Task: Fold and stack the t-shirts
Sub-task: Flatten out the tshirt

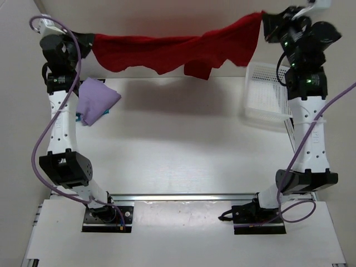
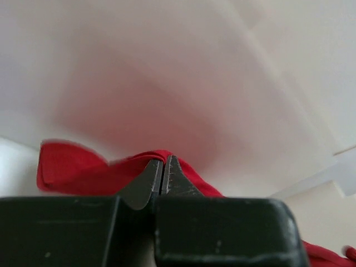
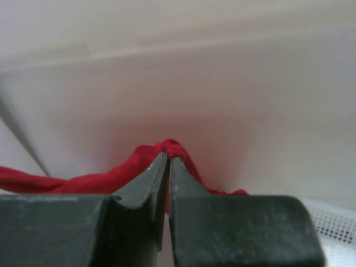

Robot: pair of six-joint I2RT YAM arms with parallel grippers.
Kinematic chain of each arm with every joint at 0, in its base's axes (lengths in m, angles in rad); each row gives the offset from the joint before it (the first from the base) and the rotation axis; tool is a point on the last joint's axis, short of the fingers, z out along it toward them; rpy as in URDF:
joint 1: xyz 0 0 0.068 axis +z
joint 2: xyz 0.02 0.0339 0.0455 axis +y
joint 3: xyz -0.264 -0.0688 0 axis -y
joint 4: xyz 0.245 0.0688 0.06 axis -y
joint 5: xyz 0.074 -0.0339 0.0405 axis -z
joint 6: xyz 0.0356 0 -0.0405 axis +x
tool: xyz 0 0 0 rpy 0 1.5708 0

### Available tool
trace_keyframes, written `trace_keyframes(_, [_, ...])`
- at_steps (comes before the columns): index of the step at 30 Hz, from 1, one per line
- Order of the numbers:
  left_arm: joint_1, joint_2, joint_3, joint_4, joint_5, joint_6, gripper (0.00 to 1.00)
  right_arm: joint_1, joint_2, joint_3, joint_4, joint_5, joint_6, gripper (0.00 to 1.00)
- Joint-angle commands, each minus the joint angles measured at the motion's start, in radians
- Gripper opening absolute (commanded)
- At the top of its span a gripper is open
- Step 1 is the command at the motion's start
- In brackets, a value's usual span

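Observation:
The bare table lies below and back from the left gripper, so the gripper should next move down and back past the lavender t-shirt (image 1: 95, 99) and let go of the red end.
A deep red t-shirt (image 1: 172, 50) hangs stretched in the air along the far edge of the table, held at both ends. My left gripper (image 1: 89, 40) is shut on its left end, and red cloth (image 2: 83, 172) bunches at the closed tips of that gripper (image 2: 164, 161). My right gripper (image 1: 266, 22) is shut on the right end, with a knot of red cloth (image 3: 172, 147) pinched at the tips of that gripper (image 3: 168, 158). A folded lavender t-shirt (image 1: 95, 99) lies at the left, on top of a teal t-shirt (image 1: 81, 119) of which only an edge shows.
A white lattice basket (image 1: 267, 95) stands at the right, next to my right arm. A wall runs close behind the hanging shirt. The white table (image 1: 183, 144) spreads between the two arms.

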Motion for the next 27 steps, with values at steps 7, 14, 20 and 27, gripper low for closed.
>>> trace_keyframes(7, [0.001,-0.380,-0.843,0.133,-0.095,0.046,0.00,0.141,-0.443,-1.084,0.093,0.156,0.011,0.00])
trace_keyframes(14, [0.052,-0.608,-1.404,0.216,0.004,-0.017,0.00,0.118,-0.763,-1.501,-0.135,0.057,0.120,0.00])
trace_keyframes(20, [0.066,-0.711,-1.561,0.075,-0.014,0.102,0.00,0.186,-1.001,-1.601,-0.397,0.020,0.236,0.00])
trace_keyframes(27, [0.024,-0.788,-1.624,0.018,-0.054,0.150,0.00,0.488,-1.144,-1.654,-0.510,0.161,0.474,0.00])
